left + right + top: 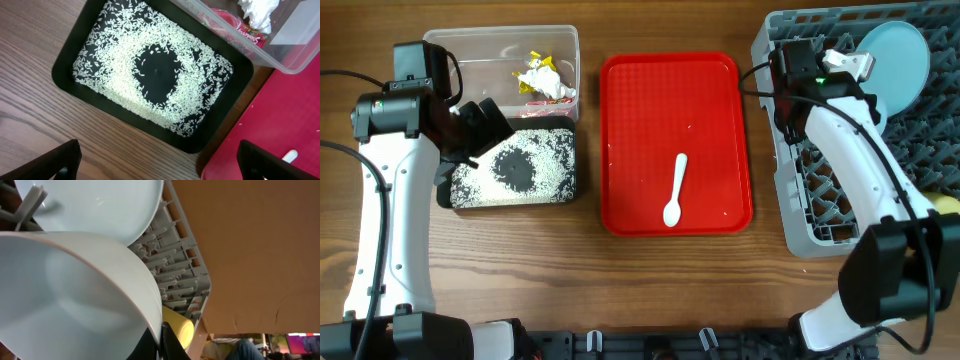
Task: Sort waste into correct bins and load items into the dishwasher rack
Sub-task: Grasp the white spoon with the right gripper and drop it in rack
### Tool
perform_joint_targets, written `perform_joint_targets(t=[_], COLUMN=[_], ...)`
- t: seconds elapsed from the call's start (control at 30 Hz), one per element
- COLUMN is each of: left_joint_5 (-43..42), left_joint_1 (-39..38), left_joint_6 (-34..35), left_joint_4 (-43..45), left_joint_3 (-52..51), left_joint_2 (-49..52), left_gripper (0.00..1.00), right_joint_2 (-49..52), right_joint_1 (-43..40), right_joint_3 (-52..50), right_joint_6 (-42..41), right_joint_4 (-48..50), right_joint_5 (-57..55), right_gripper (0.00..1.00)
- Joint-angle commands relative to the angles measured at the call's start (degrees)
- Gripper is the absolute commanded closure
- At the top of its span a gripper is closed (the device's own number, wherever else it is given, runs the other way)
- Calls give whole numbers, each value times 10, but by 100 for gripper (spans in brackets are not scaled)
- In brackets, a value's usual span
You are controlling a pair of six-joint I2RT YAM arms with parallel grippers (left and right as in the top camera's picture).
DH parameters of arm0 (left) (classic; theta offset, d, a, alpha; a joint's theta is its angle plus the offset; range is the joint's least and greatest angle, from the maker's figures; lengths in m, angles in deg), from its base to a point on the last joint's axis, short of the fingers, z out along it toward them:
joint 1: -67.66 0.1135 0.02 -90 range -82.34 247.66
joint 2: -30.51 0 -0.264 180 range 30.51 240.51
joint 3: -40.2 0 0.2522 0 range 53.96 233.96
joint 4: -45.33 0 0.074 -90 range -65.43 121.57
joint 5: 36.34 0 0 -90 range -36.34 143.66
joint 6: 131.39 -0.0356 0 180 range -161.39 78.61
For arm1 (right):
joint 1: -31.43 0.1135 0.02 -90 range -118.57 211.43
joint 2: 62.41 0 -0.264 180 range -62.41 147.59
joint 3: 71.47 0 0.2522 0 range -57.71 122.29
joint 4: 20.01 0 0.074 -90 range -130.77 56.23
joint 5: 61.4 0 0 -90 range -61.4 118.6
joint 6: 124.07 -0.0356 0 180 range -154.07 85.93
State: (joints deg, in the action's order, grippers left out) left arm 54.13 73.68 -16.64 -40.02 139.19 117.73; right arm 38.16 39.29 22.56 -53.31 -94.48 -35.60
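The pale bowl goes down from my right gripper onto the rack's wires nearest the red tray next, and its rim is released there, because those pegs stand empty.
My left gripper (160,165) is open and empty, hovering over the black tray (65,75) of white rice grains (120,65); in the overhead view it (485,125) is at the tray's (510,205) left end. The clear tub (500,35) behind holds a white tissue (542,80) and red (225,22) and yellow (535,60) wrappers. The white spoon (675,190) lies on the red tray. My right gripper (161,340) is shut on the rim of a pale bowl (75,295) inside the grey rack (800,210), beside the light blue plate (900,60) and a yellow cup (177,325).
The flat red tray (640,120) lies between the bins and the rack. The rack's upright pegs (175,275) stand close around the held bowl. Bare wooden table runs along the front edge. The right arm reaches across the rack's left half.
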Motion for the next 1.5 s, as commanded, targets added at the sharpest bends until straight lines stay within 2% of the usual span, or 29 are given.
perform_joint_targets(t=[0.0, 0.57, 0.67, 0.8, 0.83, 0.87, 0.9, 1.03, 1.3, 1.4, 1.47], left_joint_5=[-4, -4, -5, -4, -5, -5, -4, -5, -4, -4, -4], left_joint_1=[3, 3, 3, 3, 3, 3, 3, 3, 3, 3, 3], left_joint_6=[1, 1, 1, 1, 1, 1, 1, 1, 1, 1, 1], left_joint_4=[2, 2, 2, 2, 2, 2, 2, 2, 2, 2, 2], left_joint_3=[-1, -1, -1, -1, -1, -1, -1, -1, -1, -1, -1], left_joint_2=[2, 2, 2, 2, 2, 2, 2, 2, 2, 2, 2], left_gripper=[0, 0, 0, 0, 0, 0, 0, 0, 0, 0, 0], right_joint_2=[31, 57, 57, 57, 57, 57, 57, 51, -73, -123, -135], right_joint_1=[-1, 23, 29, 32, 32, 32, 32, 32, 32, 32, 32], right_joint_3=[-5, -5, -5, -5, -5, -5, -5, -5, 23, 76, 76], right_joint_6=[-3, 12, 17, 50, 73, 86, 87, 41, 61, 77, 75], right_joint_4=[7, 18, 31, 39, 29, 19, 5, -38, -65, -38, 28], right_joint_5=[0, -16, -83, -9, 31, 60, 89, 115, 260, 520, 840], right_gripper=[96, 96, 96, 94, 77, 55, 0, 0, 0, 0, 0])
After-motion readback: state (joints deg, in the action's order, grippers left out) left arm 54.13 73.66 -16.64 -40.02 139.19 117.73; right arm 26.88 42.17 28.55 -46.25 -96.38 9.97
